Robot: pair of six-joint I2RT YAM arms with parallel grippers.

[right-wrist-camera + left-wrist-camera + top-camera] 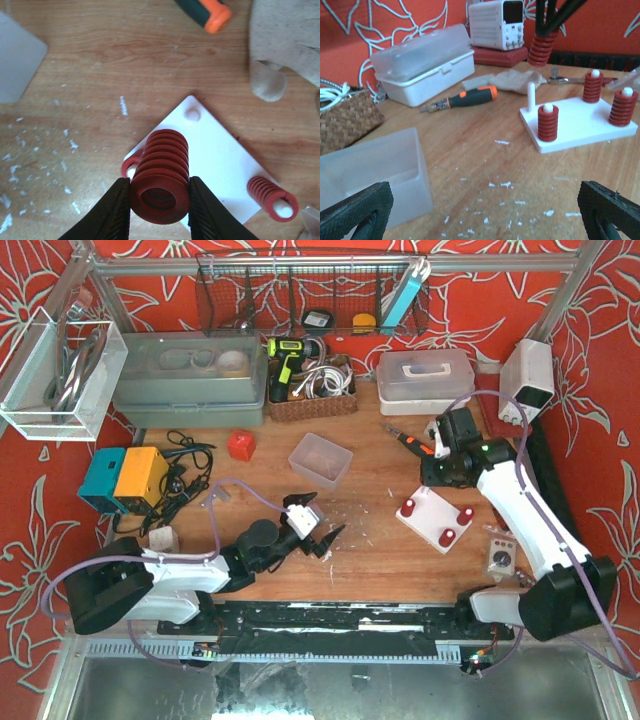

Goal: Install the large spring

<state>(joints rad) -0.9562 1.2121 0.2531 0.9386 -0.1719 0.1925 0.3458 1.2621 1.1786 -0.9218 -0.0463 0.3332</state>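
Observation:
My right gripper moves down next to slide the large red spring [161, 182] over the bare white peg [192, 114] and release it, since that peg stands below the gripper.
My right gripper [159, 200] is shut on the large red spring [161, 182] and holds it upright above the white peg plate [215, 150]. The spring hangs short of the bare white peg [192, 114]. In the left wrist view the held spring [541, 47] hangs above and behind the plate [580, 127], whose bare peg [531, 95] stands at its far left corner. Three red springs sit on the other pegs, one at the front [548, 122]. My left gripper [485, 220] is open and empty, low over the table left of the plate [432, 512].
An orange-handled screwdriver [465, 98] and a beige cloth [285, 45] lie behind the plate. A clear tub [370, 175] sits behind my left gripper. A white lidded box [425, 67], a wicker basket [312, 390] and a meter [497, 22] stand at the back.

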